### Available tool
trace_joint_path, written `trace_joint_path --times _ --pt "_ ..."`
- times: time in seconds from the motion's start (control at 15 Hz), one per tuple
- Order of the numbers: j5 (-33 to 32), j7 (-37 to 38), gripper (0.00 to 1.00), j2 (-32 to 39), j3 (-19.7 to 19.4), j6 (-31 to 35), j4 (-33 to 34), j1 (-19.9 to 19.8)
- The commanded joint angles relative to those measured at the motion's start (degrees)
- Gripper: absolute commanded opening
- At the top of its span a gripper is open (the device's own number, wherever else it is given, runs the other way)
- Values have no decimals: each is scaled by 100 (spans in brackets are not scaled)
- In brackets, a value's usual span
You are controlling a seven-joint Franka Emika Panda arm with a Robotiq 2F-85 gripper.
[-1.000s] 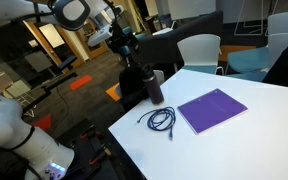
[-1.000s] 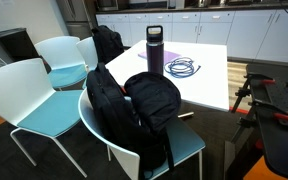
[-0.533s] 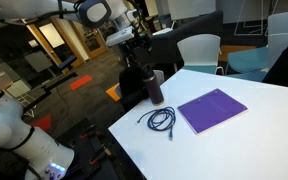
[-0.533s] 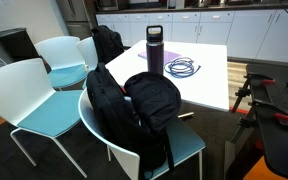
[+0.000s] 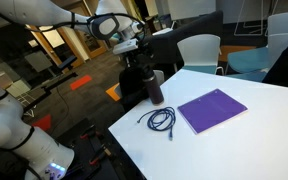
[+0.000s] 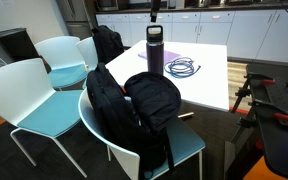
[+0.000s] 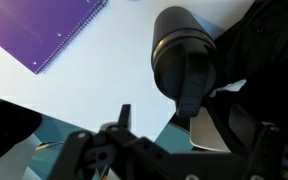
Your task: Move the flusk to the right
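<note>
The cap's loop handle lies below my gripper's open fingers and slanted to them. Next, my gripper turns slightly and moves down until they straddle it.
The flusk (image 5: 155,87) is a tall dark bottle with a black cap and stands upright near the white table's corner; it also shows in an exterior view (image 6: 155,50). In the wrist view I look down on its cap and loop handle (image 7: 187,60). My gripper (image 5: 140,50) hangs above and slightly beside the flusk, apart from it; its tip shows at the top edge of an exterior view (image 6: 154,9). In the wrist view the jaws (image 7: 194,135) are open and empty.
A purple notebook (image 5: 212,108) and a coiled dark cable (image 5: 161,120) lie on the white table (image 5: 244,140) next to the flusk. A black backpack (image 6: 144,100) sits on a teal chair (image 6: 189,145) against the table's edge. More chairs (image 6: 59,60) stand around.
My arm has swung toward the flusk and lowered; the gripper now sits just above it and has entered the top of the second exterior view. The flusk has not moved.
</note>
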Motion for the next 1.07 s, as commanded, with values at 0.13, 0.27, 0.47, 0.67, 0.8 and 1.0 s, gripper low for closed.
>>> trace_joint_path --times 0.13,0.27,0.47,0.67,0.8,1.0 --pt "-366 1088 100 147 164 495 -88 2" --pt "-609 1474 100 189 155 503 -102 41" --pt "-843 1872 100 245 151 401 -81 71" --pt "-851 1989 100 284 184 272 -56 53" --pt "-819 2014 100 302 197 171 -32 45" --pt "-784 2010 95 307 205 30 -5 36"
